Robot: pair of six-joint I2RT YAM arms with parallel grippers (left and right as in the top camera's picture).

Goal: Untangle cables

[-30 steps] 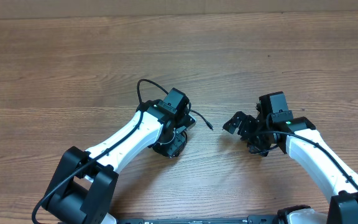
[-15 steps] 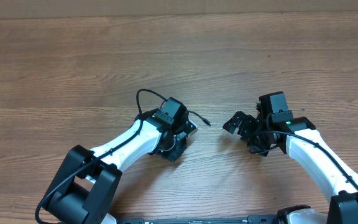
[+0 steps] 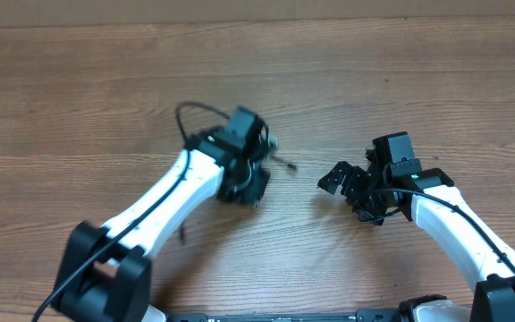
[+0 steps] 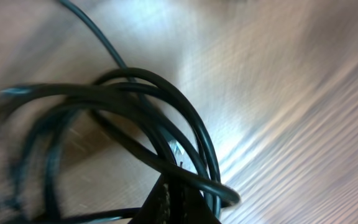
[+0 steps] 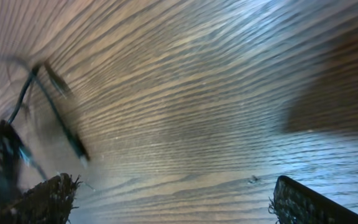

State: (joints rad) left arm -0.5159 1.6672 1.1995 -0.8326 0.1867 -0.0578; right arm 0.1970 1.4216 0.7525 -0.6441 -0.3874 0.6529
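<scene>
My left gripper should raise the bundle higher above the bare table and then let it go, because the cords still loop over one another in its fingers.
The cables (image 4: pixel 160 121) are thin black cords looped into a bundle that fills the left wrist view. My left gripper (image 4: pixel 180 202) is shut on the bundle, its dark fingers pinched together over a strand at the bottom edge. From overhead, the left gripper (image 3: pixel 241 183) sits left of centre. A loop of cable (image 3: pixel 190 112) arcs out behind it and a plug end (image 3: pixel 284 164) pokes out to its right. My right gripper (image 3: pixel 342 183) stands open a short way right of that plug, holding nothing. In the right wrist view, the right gripper (image 5: pixel 166 202) sees a blurred cable end (image 5: pixel 67 134) at left.
The wooden table (image 3: pixel 401 80) stretches bare around both arms. The white left arm (image 3: pixel 150 210) runs in from the lower left and the right arm (image 3: pixel 459 224) from the lower right. The table's far edge (image 3: pixel 257 20) runs along the top.
My left gripper has shut on the cable bundle and moved left and away from the near edge, dragging the loop and plug end with it. The right arm has not moved.
</scene>
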